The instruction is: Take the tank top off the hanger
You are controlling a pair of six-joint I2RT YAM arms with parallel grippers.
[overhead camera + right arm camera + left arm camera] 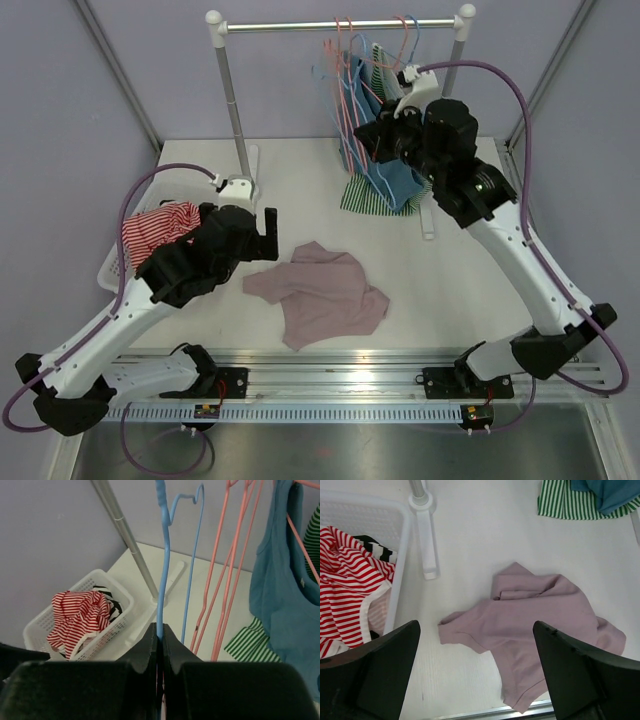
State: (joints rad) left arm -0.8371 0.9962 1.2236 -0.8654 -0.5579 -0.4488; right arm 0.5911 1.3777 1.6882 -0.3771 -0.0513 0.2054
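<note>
The right gripper carries the bare blue hanger, pulled slanting from the bar, outward, down and left in the top view next, then releases the hanger's rod.
A blue tank top (398,180) hangs on a pink hanger (220,590) at the rail (340,24); it also shows at the right of the right wrist view (285,605). My right gripper (366,136) (160,630) is shut on the thin rod of a bare blue hanger (161,580), left of the tank top. A mauve top (320,290) (540,615) lies crumpled flat on the table. My left gripper (266,236) (475,635) is open and empty, hovering over the mauve top's left edge.
A white basket (108,272) (402,555) at the left holds a red-striped garment (155,225) (77,615). A green-striped garment (362,198) (250,645) hangs behind the tank top. The rack's left pole (125,535) and foot (425,540) stand near the basket. Several bare hangers crowd the rail.
</note>
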